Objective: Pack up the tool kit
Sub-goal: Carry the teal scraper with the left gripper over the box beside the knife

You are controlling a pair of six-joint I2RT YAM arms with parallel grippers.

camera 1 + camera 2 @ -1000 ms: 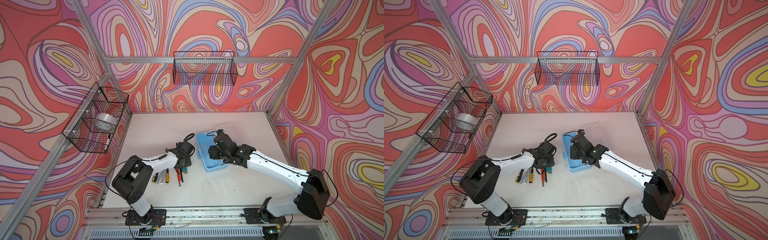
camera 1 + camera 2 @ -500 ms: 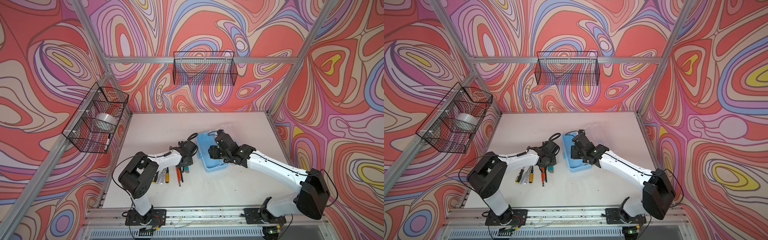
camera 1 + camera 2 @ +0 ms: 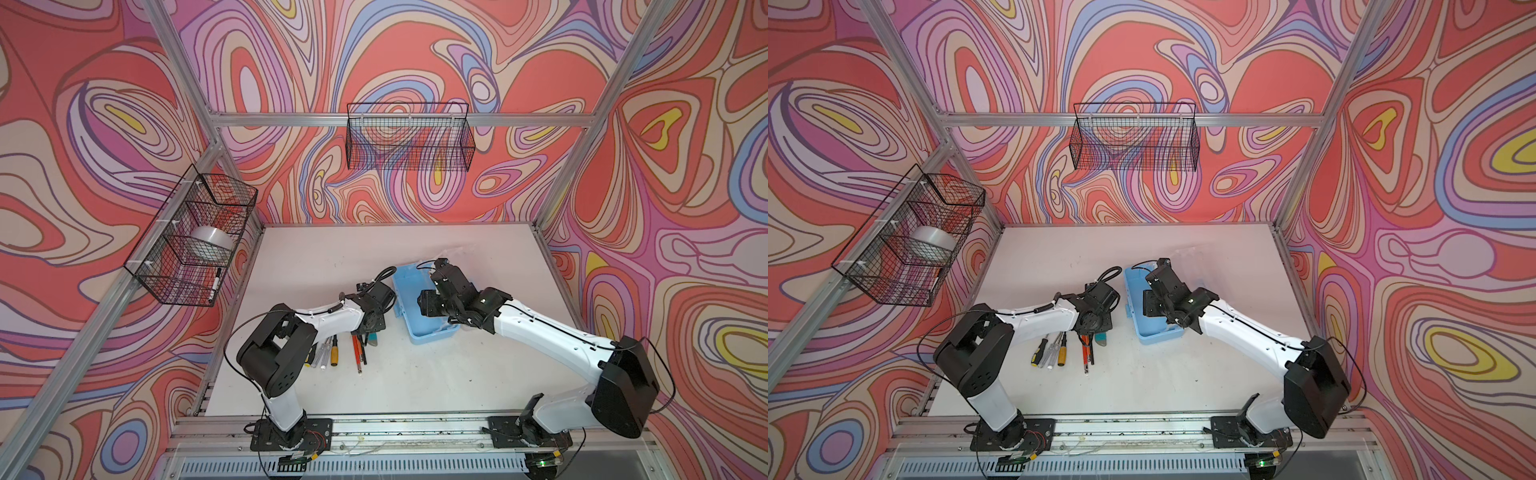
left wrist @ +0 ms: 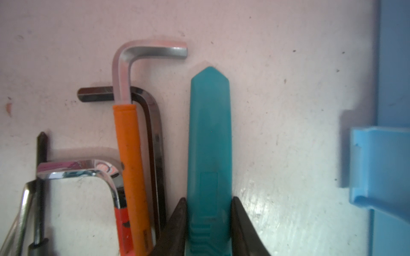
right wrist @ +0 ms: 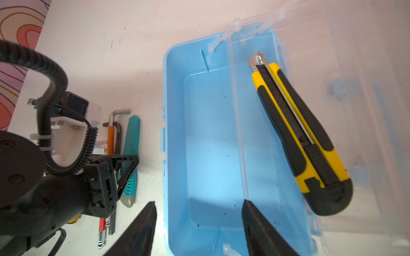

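I will next lift the teal scraper (image 4: 209,137) over the box's side with my left gripper. I will then lower it and let go of it beside the yellow-black knife, where the box's bottom is bare.
The light-blue tool kit box (image 3: 434,334) (image 3: 1160,334) (image 5: 210,133) lies open mid-table, its clear lid (image 5: 355,88) folded back. A yellow-black utility knife (image 5: 297,137) rests inside along the lid side. Left of the box lie hex keys (image 4: 127,155), screwdrivers (image 3: 328,351) (image 3: 1050,351) and a teal scraper (image 4: 209,137) (image 5: 131,141). My left gripper (image 4: 209,199) (image 3: 370,330) is down on the table, both fingers pressed against the teal scraper's sides. My right gripper (image 5: 198,201) (image 3: 430,303) hovers open over the box, one finger outside its left wall.
A black wire basket (image 3: 409,137) hangs on the back wall. Another wire basket (image 3: 191,237) on the left wall holds a tape roll (image 3: 210,239) and a marker (image 3: 214,284). Aluminium frame posts border the white table (image 3: 332,257).
My left gripper's jaws have narrowed onto the teal scraper. The right arm has stayed put.
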